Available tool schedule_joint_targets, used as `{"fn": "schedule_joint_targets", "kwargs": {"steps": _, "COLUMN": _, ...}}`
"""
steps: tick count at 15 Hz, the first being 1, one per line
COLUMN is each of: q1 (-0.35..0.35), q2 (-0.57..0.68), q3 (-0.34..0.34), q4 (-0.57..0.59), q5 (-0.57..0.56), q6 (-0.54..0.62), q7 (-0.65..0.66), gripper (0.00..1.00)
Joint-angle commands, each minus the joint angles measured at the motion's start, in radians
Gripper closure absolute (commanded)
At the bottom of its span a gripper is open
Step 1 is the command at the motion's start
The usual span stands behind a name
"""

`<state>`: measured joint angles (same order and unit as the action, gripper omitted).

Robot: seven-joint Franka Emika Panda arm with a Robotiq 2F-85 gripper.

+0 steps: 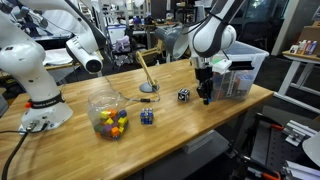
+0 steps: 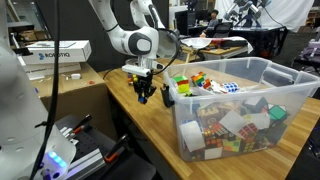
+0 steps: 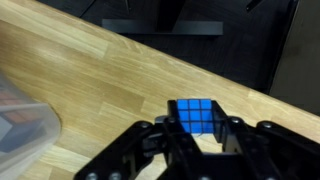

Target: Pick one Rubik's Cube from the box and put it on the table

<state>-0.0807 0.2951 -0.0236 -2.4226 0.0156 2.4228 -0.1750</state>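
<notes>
The Rubik's Cube still hangs above the wood, so my gripper needs to move down and slightly away from the plastic box [image 1: 243, 66] to the bare tabletop to release it.
In the wrist view my gripper [image 3: 196, 128] is shut on the Rubik's Cube [image 3: 195, 115], whose blue face shows between the two fingers, low over the table [image 3: 110, 80]. In both exterior views the gripper [image 1: 205, 96] [image 2: 143, 93] hangs just above the wooden table [image 1: 150, 140] [image 2: 150, 130], beside the clear plastic box [image 1: 243, 66] [image 2: 250, 115] and outside it. The box holds several colourful cubes. The cube is held clear of the tabletop.
A round clear jar of colourful cubes [image 1: 108, 117] stands on the table, with a dark blue cube [image 1: 147, 117] and a black-and-white cube [image 1: 184, 95] next to it. A white robot arm [image 1: 40, 70] stands at one end. The table edge [image 2: 130, 125] is near the gripper.
</notes>
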Motion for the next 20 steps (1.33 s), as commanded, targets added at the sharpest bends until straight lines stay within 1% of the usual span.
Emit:
{"fn": "schedule_joint_targets", "kwargs": {"steps": 1, "q1": 0.019, "q2": 0.019, "q3": 0.017, "q4": 0.011, "q5": -0.019, "q6": -0.012, "q7": -0.008, "gripper": 0.92}}
{"fn": "schedule_joint_targets", "kwargs": {"steps": 5, "q1": 0.042, "q2": 0.059, "q3": 0.028, "q4": 0.044, "q5": -0.045, "q6": -0.032, "q7": -0.012, "gripper": 0.92}}
{"fn": "schedule_joint_targets", "kwargs": {"steps": 10, "q1": 0.069, "q2": 0.142, "q3": 0.031, "q4": 0.125, "q5": -0.104, "q6": -0.060, "q7": -0.003, "gripper": 0.92}}
{"fn": "schedule_joint_targets", "kwargs": {"steps": 12, "q1": 0.071, "q2": 0.174, "q3": 0.033, "q4": 0.157, "q5": -0.114, "q6": -0.068, "q7": -0.006, "gripper": 0.92}}
{"fn": "schedule_joint_targets", "kwargs": {"steps": 14, "q1": 0.062, "q2": 0.202, "q3": 0.045, "q4": 0.186, "q5": -0.100, "q6": -0.080, "q7": -0.024, "gripper": 0.92}}
{"fn": "schedule_joint_targets", "kwargs": {"steps": 20, "q1": 0.056, "q2": 0.243, "q3": 0.054, "q4": 0.230, "q5": -0.097, "q6": -0.100, "q7": -0.048, "gripper": 0.92}}
